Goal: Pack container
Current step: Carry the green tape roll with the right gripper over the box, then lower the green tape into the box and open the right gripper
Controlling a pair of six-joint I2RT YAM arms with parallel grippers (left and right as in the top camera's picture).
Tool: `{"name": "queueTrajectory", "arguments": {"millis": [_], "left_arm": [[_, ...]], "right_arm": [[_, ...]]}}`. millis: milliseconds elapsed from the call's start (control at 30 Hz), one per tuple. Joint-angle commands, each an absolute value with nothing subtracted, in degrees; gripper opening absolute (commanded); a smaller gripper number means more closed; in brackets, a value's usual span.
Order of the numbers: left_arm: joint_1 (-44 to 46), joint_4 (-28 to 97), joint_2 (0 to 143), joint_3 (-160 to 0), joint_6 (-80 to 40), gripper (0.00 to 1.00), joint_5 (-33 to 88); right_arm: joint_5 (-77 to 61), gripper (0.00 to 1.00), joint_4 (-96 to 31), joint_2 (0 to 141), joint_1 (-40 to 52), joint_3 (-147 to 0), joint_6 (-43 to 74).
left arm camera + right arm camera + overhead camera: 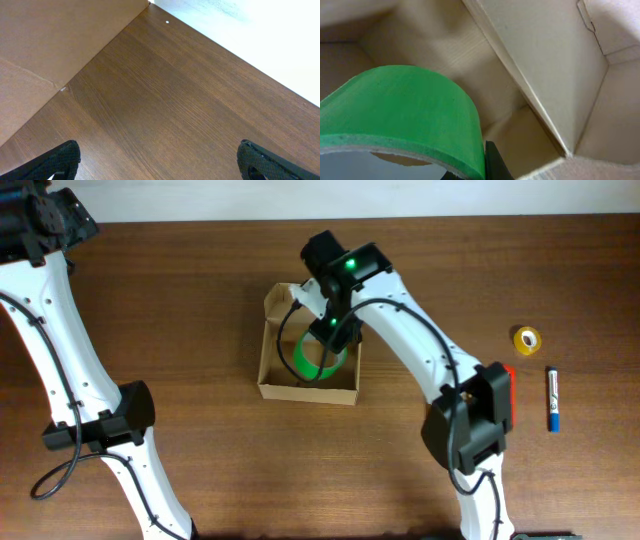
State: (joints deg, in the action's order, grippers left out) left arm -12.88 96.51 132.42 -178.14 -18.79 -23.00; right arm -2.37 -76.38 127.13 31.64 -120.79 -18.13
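The roll is still hanging above the container's bottom. My right gripper will next lower the green tape roll [312,358] deeper into the container [268,340], down to its bottom.
The container [268,340] is a small open light-brown cardboard box at the table's middle, its lid flap raised at the far left corner. My right gripper [332,332] reaches into it from above and is shut on a green tape roll [312,358], held over the box floor. In the right wrist view the green tape roll [405,107] fills the lower left, one black finger [494,162] pressed on its rim, with the container's inner walls [545,65] behind. My left gripper [159,162] is open over bare table at the far left.
A yellow tape roll [527,338] and a blue marker [552,400] lie at the right of the table. A red object [510,395] shows beside the right arm's joint. A cardboard sheet [45,45] borders the left wrist view.
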Motion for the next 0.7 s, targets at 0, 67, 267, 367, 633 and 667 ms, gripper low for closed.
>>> {"name": "queueTrajectory", "arguments": {"millis": [0,67,267,367,633,667], "left_arm": [[-13.2,96.6,131.1,-178.8,-17.9,1.0,-23.8],[-13.2,96.6,131.1,-178.8,-17.9,1.0,-23.8],[-13.2,96.6,131.1,-178.8,-17.9,1.0,-23.8],[-13.2,96.6,131.1,-178.8,-17.9,1.0,-23.8],[-13.2,96.6,131.1,-178.8,-17.9,1.0,-23.8],[-13.2,96.6,131.1,-178.8,-17.9,1.0,-23.8]], "right_arm": [[1.8,0.03,-75.8,129.0,33.5,-120.9,-19.5],[2.2,0.03,-75.2,130.4,33.9,-120.8,-19.6],[4.8,0.04,-74.4,134.6,33.8,-120.8,-19.7],[5.2,0.04,-73.6,136.4,33.7,-120.8,-19.7],[6.5,0.04,-72.6,137.4,32.7,-120.8,-19.7],[6.5,0.04,-72.6,137.4,32.4,-120.8,-19.7]]}}
